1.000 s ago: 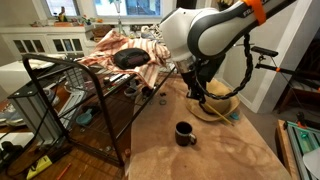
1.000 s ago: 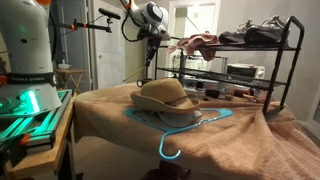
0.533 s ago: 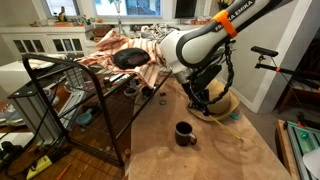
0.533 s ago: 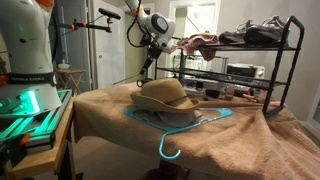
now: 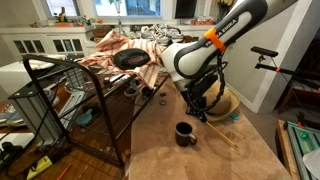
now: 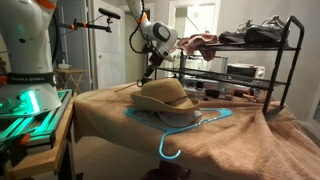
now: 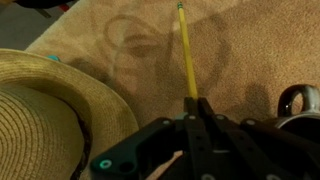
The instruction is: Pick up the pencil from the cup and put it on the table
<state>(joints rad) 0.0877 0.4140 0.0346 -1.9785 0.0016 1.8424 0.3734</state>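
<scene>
The pencil already hangs clear of the mug. My gripper should next go down a little toward the bare table between the mug and the straw hat and open.
My gripper is shut on the pencil, a thin yellowish stick held low and slanting down over the tan table, its far end near the tabletop. In the wrist view the pencil runs straight out from the closed fingertips over the table. The dark mug stands just in front of the gripper and shows at the right edge of the wrist view. In an exterior view the gripper hangs behind the straw hat, and the mug is hidden there.
The straw hat lies beside the gripper and fills the wrist view's left side. A blue hanger lies under it. The black wire rack, holding a black object and clothes, borders the table.
The arm has come down and toward the mug with the pencil in its grip. The pencil now lies low and slanted over the table next to the mug.
</scene>
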